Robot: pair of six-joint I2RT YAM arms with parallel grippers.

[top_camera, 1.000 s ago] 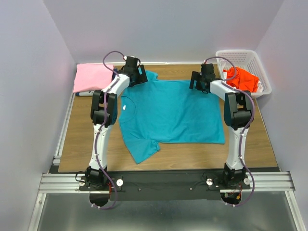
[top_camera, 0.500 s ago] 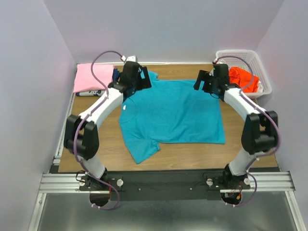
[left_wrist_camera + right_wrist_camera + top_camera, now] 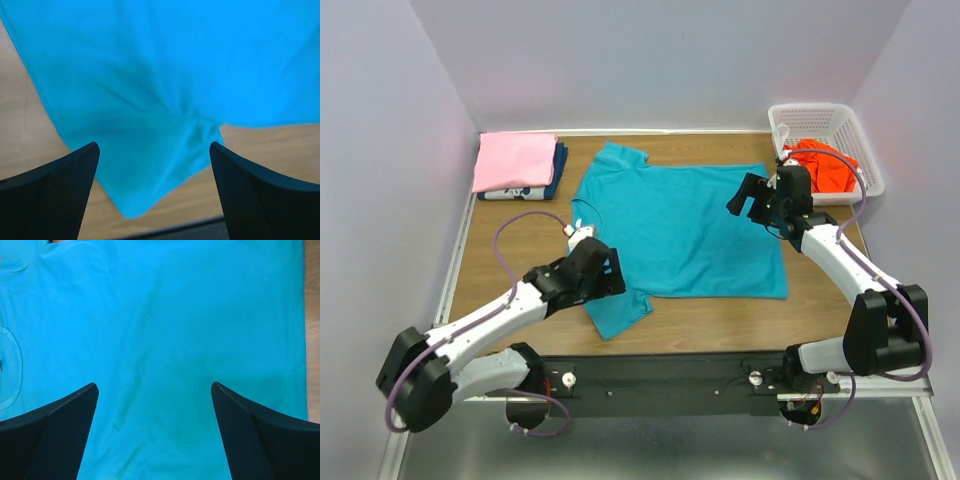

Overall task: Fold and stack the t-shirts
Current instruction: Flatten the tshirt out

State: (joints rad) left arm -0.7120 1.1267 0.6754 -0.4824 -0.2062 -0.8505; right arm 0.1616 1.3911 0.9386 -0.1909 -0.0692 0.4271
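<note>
I will pull my left gripper back next and lower it to the pointed tip of the near sleeve (image 3: 607,334) (image 3: 131,212), because that tip sticks out over bare wood.
The teal t-shirt (image 3: 680,225) lies spread flat on the wooden table, collar at the left, hem at the right. My left gripper (image 3: 608,277) is open above its near-left sleeve (image 3: 150,165), which fills the left wrist view. My right gripper (image 3: 752,196) is open over the shirt's far right part (image 3: 165,340) and holds nothing. A folded pink t-shirt (image 3: 514,160) lies on a folded dark blue printed one (image 3: 525,190) at the far left. An orange-red t-shirt (image 3: 823,165) sits crumpled in the basket.
The white lattice basket (image 3: 840,125) stands at the far right corner. Bare wood (image 3: 500,260) lies left of the teal shirt and along the near edge (image 3: 740,315). Walls close in on three sides.
My left arm has swung from the far-left shoulder of the teal shirt down to its near-left sleeve. My right gripper has drawn back toward the near right. The shirt has not moved.
</note>
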